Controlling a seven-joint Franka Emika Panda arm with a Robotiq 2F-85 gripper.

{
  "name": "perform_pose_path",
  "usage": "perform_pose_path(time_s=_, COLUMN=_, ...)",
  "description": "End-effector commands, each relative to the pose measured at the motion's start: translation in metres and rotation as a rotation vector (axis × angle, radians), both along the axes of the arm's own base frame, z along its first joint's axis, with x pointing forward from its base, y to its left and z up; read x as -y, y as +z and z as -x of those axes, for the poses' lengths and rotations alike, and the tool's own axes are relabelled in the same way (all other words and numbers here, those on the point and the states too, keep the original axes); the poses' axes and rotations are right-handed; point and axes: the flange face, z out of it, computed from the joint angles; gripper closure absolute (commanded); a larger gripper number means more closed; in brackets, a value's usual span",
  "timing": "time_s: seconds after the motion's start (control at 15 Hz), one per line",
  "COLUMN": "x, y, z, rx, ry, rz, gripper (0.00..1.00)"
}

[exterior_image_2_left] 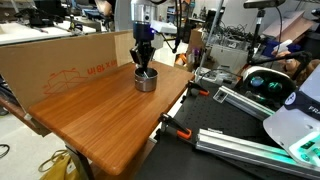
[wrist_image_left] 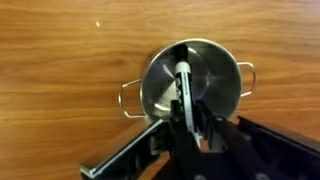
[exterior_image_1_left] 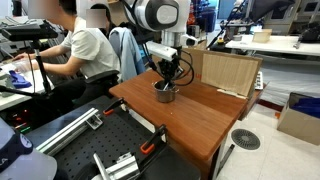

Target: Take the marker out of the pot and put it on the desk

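Observation:
My gripper next carries the marker (wrist_image_left: 186,85) up past the pot's rim, left in the wrist view and down to the desk's clear spot beside the pot.
The small grey metal pot (wrist_image_left: 218,62) with wire side handles stands on the reddish-brown desk (wrist_image_left: 70,50). The slim black marker (wrist_image_left: 186,85) leans inside it, its upper end between my fingers. My gripper (wrist_image_left: 190,118) is directly above the pot, reaching down into its opening, and its fingers look shut on the marker. In both exterior views the gripper (exterior_image_1_left: 168,78) (exterior_image_2_left: 145,62) hangs straight down over the pot (exterior_image_1_left: 165,94) (exterior_image_2_left: 146,82), near the far side of the desk (exterior_image_1_left: 200,118) (exterior_image_2_left: 90,120). The marker's red end does not show.
A cardboard panel (exterior_image_1_left: 228,72) (exterior_image_2_left: 60,60) stands along one desk edge close to the pot. A seated person (exterior_image_1_left: 85,50) is beside the desk. A black metal platform with rails and clamps (exterior_image_1_left: 100,145) (exterior_image_2_left: 240,125) adjoins another edge.

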Motion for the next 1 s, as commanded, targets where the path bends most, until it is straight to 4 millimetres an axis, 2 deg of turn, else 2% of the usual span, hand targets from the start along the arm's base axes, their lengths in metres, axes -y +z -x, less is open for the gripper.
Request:
perform_pose_path(time_s=0.0, x=0.0, y=-0.003, z=-0.003, rx=-0.017, ry=0.024, rz=-0.009, gripper=0.95)
perform_pose_path(time_s=0.33, x=0.009, y=0.012, z=-0.002, rx=0.002, ry=-0.031, rz=0.036, gripper=0.95)
perform_pose_path(time_s=0.67, x=0.032, y=0.054, z=0.001, rx=0.07, ry=-0.115, rz=0.111, gripper=0.95)
perform_pose_path(time_s=0.93, x=0.048, y=0.087, z=0.01, rx=0.119, ry=-0.2, rz=0.103, gripper=0.95)
